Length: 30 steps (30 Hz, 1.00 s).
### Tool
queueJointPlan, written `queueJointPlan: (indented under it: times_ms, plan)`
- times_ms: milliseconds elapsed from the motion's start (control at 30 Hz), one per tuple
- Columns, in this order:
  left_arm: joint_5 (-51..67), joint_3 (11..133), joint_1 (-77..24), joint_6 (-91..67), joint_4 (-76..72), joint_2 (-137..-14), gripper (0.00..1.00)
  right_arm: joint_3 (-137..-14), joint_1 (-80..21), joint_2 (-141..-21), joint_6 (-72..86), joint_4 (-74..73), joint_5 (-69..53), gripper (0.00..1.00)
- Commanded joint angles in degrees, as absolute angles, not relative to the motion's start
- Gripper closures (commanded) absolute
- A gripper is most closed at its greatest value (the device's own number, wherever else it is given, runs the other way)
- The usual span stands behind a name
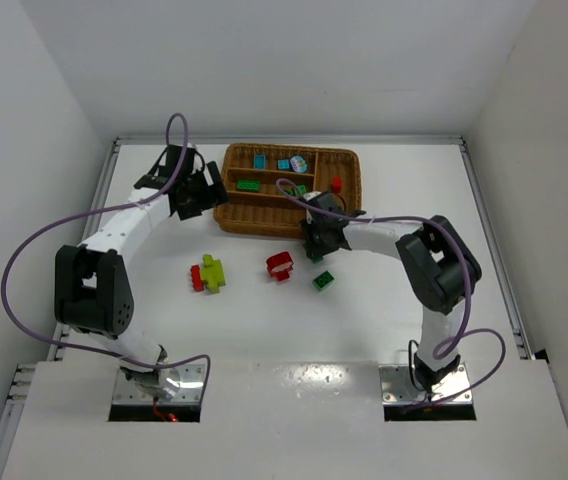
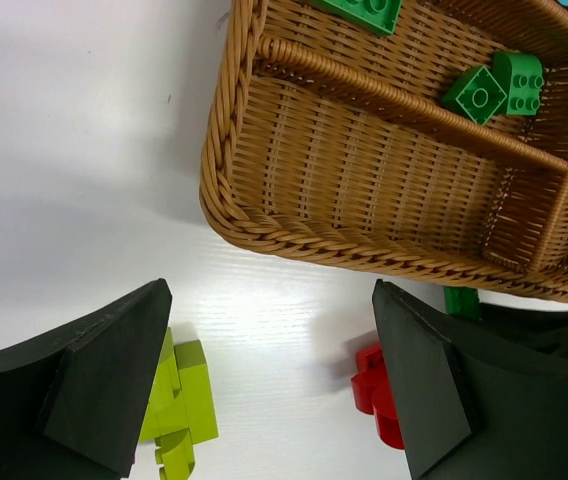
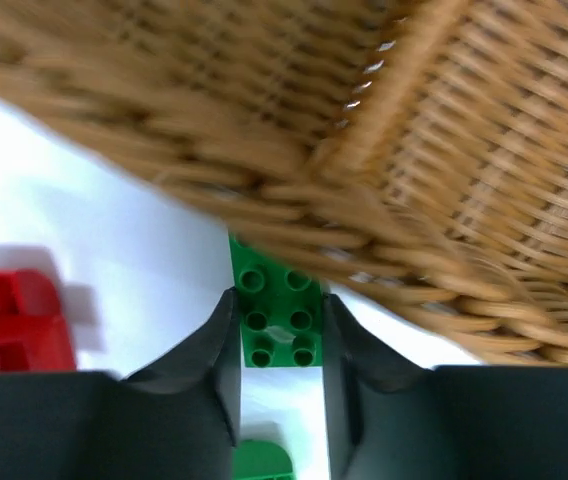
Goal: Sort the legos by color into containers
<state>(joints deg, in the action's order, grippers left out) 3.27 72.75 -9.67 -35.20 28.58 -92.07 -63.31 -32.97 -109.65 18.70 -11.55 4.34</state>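
Note:
I need to lift the green brick over the tray's front side with my right gripper. Then I need to move it outward above the tray's middle slot [image 1: 272, 187], because other green bricks are there.
The brown wicker tray [image 1: 294, 148] lies at the back middle. Its slots hold light blue bricks [image 1: 262, 160], a blue piece with a round face [image 1: 299, 163], green bricks [image 1: 249, 185] and a red piece [image 1: 336, 185]. My right gripper [image 1: 316, 238] is at the tray's front wall, shut on a green brick [image 3: 276, 315]. My left gripper [image 1: 196, 195] is open and empty at the tray's left end. On the table lie a lime-yellow brick [image 1: 212, 273], a red brick [image 1: 280, 266] and a green brick [image 1: 323, 281].
In the left wrist view the tray's front wall [image 2: 264, 225] is close ahead, the lime-yellow brick [image 2: 179, 410] is by the left finger and the red brick [image 2: 372, 390] by the right one. A small red piece [image 1: 197, 278] touches the lime-yellow brick.

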Motion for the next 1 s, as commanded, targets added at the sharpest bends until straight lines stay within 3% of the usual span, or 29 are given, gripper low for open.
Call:
queueJointPlan:
  times_ms: [0, 67, 433, 867, 967]
  plan:
    - [2.7, 73.5, -9.6, -35.6, 27.2, -89.7, 0.12, -61.4, -35.1, -105.9, 18.5, -9.7, 2.8, 0.78]
    - [3.2, 74.0, -9.6, -35.1, 27.2, -90.4, 0.12, -60.6, -35.6, -104.1, 18.5, -10.4, 3.6, 0.83]
    - [2.7, 74.5, -9.6, -35.1, 27.2, -91.0, 0.12, -63.9, -34.9, -91.7, 19.8, -15.6, 10.2, 0.83]
    - [1.1, 76.2, -7.7, -33.3, 28.7, -91.6, 0.12, -100.1, -32.3, -122.0, 20.6, -16.1, 18.5, 0.83]
    - [1.1, 76.2, -7.7, -32.8, 28.7, -91.6, 0.12, -107.5, -31.7, -127.2, 21.4, -15.3, 17.3, 0.73]
